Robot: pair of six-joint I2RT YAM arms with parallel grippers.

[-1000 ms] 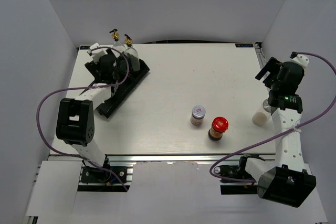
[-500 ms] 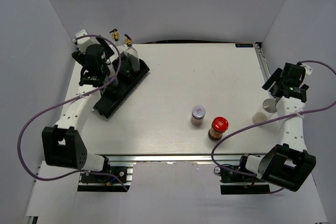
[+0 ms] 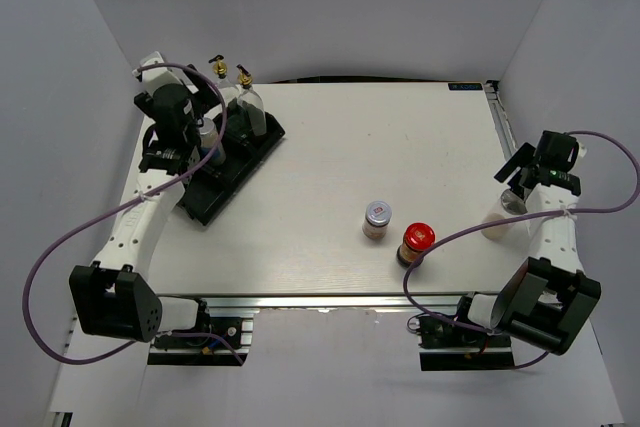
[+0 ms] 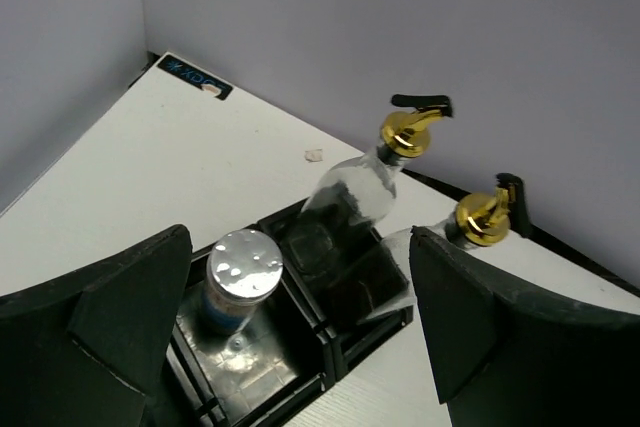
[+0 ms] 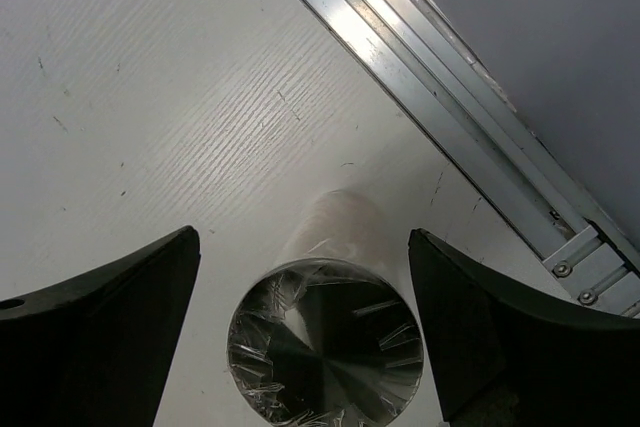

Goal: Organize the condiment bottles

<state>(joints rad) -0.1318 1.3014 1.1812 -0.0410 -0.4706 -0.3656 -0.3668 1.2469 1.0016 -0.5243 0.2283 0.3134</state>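
Note:
The left gripper will swing away from the tray (image 3: 235, 172), to the right in the top view, toward the white shaker's body (image 3: 496, 224), because the right gripper is on both sides of the shaker's cap.
Two clear cruets with gold spouts (image 3: 222, 82) (image 3: 250, 105) stand at the far end of the black tray (image 3: 235, 172); the left wrist view shows them too (image 4: 365, 182) (image 4: 480, 222). A small silver-capped bottle (image 3: 207, 133) (image 4: 240, 277) stands in a tray compartment. My left gripper (image 3: 180, 152) (image 4: 300, 347) hangs open above the tray and holds nothing. A white shaker (image 3: 497, 219) with a silver cap (image 5: 325, 342) stands near the right table edge. My right gripper (image 3: 522, 179) (image 5: 305, 337) hovers open over it, a finger on either side of the cap. A silver-lidded jar (image 3: 377, 219) and a red-lidded jar (image 3: 415, 245) stand mid-table.
The aluminium rail (image 5: 470, 137) of the table's right edge runs close behind the shaker. Grey walls enclose the table on three sides. Purple cables (image 3: 60, 237) loop off both arms.
My left gripper has risen higher above the tray, uncovering the silver-capped bottle there. My right gripper has swung nearer and lower over the shaker. No bottle has moved.

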